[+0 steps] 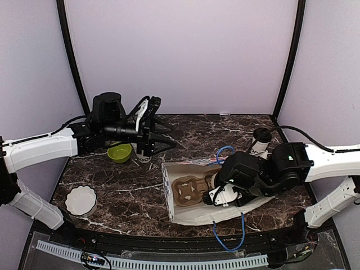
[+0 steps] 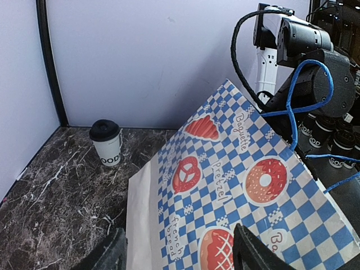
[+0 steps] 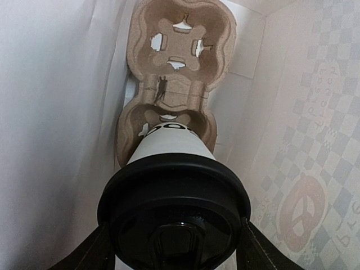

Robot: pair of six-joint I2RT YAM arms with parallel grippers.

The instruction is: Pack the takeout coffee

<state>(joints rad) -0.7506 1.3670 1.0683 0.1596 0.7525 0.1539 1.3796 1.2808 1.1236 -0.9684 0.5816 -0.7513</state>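
Next, my right gripper eases outward and left in the top view, then releases the cup, since the bag is tipped toward my base and needs to come upright first.
One takeout coffee cup (image 3: 171, 149), white with a black lid, is inside the paper bag (image 1: 194, 216), which is tipped partway over toward the front. My right gripper (image 3: 174, 244) is shut on it at the lid, one finger on each side. The cup's base sits at the near pocket of the brown pulp carrier (image 3: 174, 50). A second lidded coffee cup (image 1: 260, 140) stands upright at the back right of the table; the left wrist view shows this cup (image 2: 106, 142) beyond the bag's checkered side (image 2: 236, 185). My left gripper (image 1: 160, 140) hovers open near the back left, holding nothing.
A green bowl (image 1: 119, 152) and a white lettered cup (image 1: 144, 158) sit under the left arm. A white scalloped dish (image 1: 81, 201) lies at the front left. Blue cord handles loop off the rim of the bag. Walls close the back and sides.
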